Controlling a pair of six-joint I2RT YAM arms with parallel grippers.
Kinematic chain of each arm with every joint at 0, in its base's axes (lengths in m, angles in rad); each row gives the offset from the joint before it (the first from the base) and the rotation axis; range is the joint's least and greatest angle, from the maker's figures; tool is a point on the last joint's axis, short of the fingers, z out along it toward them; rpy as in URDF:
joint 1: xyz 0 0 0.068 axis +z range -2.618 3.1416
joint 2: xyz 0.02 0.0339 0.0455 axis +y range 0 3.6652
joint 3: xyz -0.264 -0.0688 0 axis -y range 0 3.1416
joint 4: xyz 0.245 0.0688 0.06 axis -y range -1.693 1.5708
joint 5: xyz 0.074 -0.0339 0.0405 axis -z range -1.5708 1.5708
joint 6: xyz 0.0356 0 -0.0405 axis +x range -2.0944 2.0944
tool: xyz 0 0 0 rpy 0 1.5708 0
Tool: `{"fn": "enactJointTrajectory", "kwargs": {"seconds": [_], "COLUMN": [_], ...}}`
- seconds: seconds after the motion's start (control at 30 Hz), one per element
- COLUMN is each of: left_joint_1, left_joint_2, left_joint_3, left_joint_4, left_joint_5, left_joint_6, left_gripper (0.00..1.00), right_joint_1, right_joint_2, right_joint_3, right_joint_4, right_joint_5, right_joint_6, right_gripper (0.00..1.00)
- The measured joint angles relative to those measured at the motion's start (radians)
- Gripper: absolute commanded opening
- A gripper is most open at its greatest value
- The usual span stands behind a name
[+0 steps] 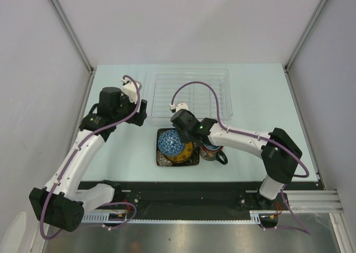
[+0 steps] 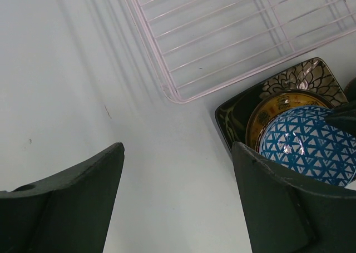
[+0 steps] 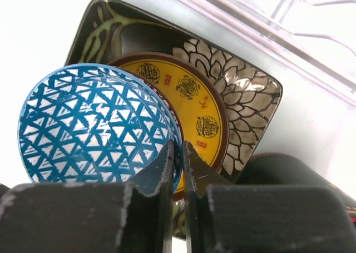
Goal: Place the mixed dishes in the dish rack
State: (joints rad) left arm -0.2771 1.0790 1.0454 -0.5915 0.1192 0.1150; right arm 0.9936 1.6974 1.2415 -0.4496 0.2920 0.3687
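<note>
I will lift my right gripper outward next, then lower the bowl (image 1: 171, 141) and let go of it at the rack's empty far corner (image 1: 219, 82), which is to the gripper's right in the top view.
The blue-white mosaic bowl (image 1: 171, 141) sits tilted over the small yellow plate (image 1: 184, 152), which lies on the dark square plate (image 1: 162, 159). My right gripper (image 1: 183, 134) is shut on the bowl's rim, one finger inside and one outside; the right wrist view shows the bowl (image 3: 92, 130), yellow plate (image 3: 194, 105) and square plate (image 3: 245, 92). The red-rimmed mug (image 1: 212, 152) stands right of the stack, partly under my right arm. The clear dish rack (image 1: 191, 92) lies behind. My left gripper (image 1: 140, 114) is open and empty beside the rack's left front corner (image 2: 172, 94).
Grey walls with metal posts enclose the table on the left, back and right. A black rail runs along the near edge by the arm bases. The rack holds no dishes.
</note>
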Motion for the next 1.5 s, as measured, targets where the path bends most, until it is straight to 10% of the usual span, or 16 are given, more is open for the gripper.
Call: {"fn": "enactJointTrajectory", "kwargs": {"seconds": [1.0,1.5], "left_joint_1": [0.0,0.0], "left_joint_2": [-0.006,-0.01], "left_joint_3": [-0.016,-0.042], "left_joint_4": [0.018,0.029], "left_joint_5": [-0.012,-0.011], "left_joint_6": [0.008,0.008], "left_gripper": [0.83,0.83], "right_joint_1": [-0.014,-0.389], "right_joint_2": [-0.215,-0.171], "right_joint_3": [0.018,0.264], "right_joint_4": [-0.063,-0.042], "right_joint_5": [0.164,0.319], "right_joint_6": [-0.137,-0.322], "right_gripper": [0.0,0.0]}}
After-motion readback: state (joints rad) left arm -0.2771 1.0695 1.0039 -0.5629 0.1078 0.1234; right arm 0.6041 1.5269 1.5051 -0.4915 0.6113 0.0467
